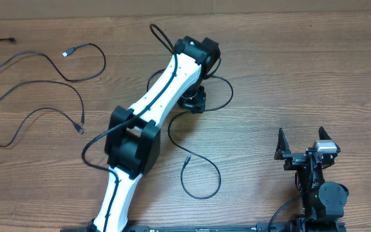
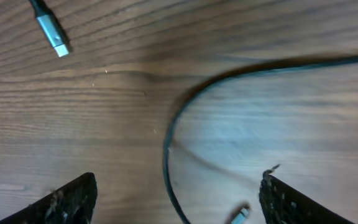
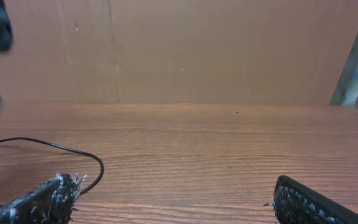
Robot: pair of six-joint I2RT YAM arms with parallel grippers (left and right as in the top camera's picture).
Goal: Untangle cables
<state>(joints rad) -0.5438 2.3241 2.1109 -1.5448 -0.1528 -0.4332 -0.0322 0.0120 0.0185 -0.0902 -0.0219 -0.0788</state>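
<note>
The middle cable's bend (image 1: 171,122) (image 2: 175,118) is below my left gripper and to its left in the overhead view, with bare wood that leaves room for both fingers. My left gripper needs to go down toward it.
Several thin black cables lie on the wooden table. Two long ones (image 1: 76,77) are spread at the far left, one ending in a silvery plug (image 1: 66,53). A third cable (image 1: 201,187) loops around the middle, under my left arm. My left gripper (image 1: 192,100) points down over that loop. In the left wrist view it (image 2: 178,182) stands open, and the curved cable (image 2: 168,149) runs on the wood between its jaws, touched by neither. A silvery plug (image 2: 53,31) lies beyond, another plug end (image 2: 240,216) near the right finger. My right gripper (image 1: 301,139) is open at the front right, holding nothing.
In the right wrist view a cable loop (image 3: 73,152) lies left of the open right gripper (image 3: 176,190), with a brown board wall (image 3: 197,50) behind the table. The left arm's white links (image 1: 147,109) cross the table's middle.
</note>
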